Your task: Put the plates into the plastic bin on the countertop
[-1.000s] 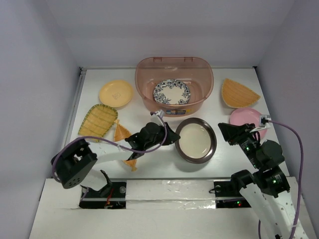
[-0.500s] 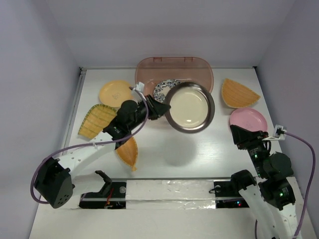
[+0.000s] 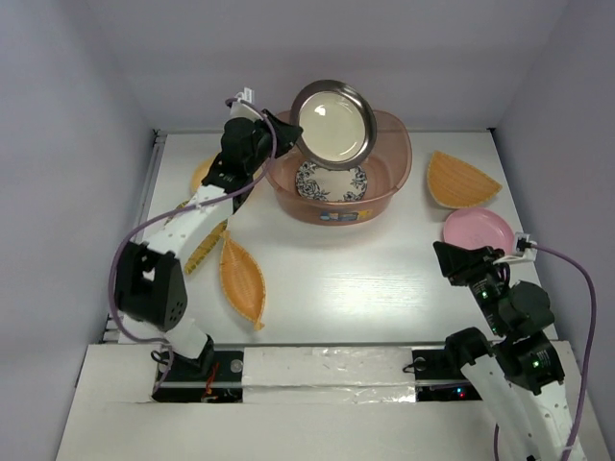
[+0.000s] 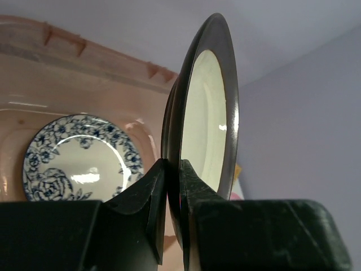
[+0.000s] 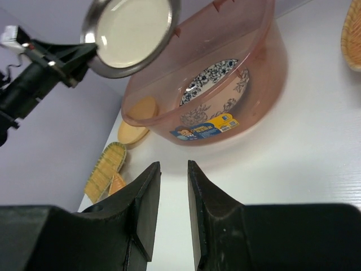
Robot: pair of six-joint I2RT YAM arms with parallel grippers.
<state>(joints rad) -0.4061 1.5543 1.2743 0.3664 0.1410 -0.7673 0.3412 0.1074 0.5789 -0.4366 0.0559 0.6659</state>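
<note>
I should next use my left gripper to carry the brown-rimmed cream plate down into the plastic bin, onto the blue-floral plate (image 3: 332,181) (image 4: 83,159).
My left gripper (image 3: 286,133) is shut on the edge of the brown-rimmed cream plate (image 3: 333,123) and holds it tilted, face up, above the back left of the plastic bin (image 3: 399,161). In the left wrist view the fingers (image 4: 141,195) pinch the plate's dark rim (image 4: 227,107). The blue-floral plate (image 3: 332,181) lies flat inside the bin and also shows in the left wrist view (image 4: 82,161). My right gripper (image 3: 452,261) is open and empty, high over the countertop at the front right, facing the bin (image 5: 248,90).
An orange leaf-shaped plate (image 3: 242,279) lies front left. A yellow ribbed plate (image 3: 204,248) and a round yellow plate (image 3: 201,176) lie partly behind the left arm. An orange fan-shaped plate (image 3: 461,178) and a pink plate (image 3: 478,229) lie right of the bin.
My left arm has carried the brown-rimmed plate from the countertop's front middle up and back over the bin, tipping it. The right gripper shifted slightly.
</note>
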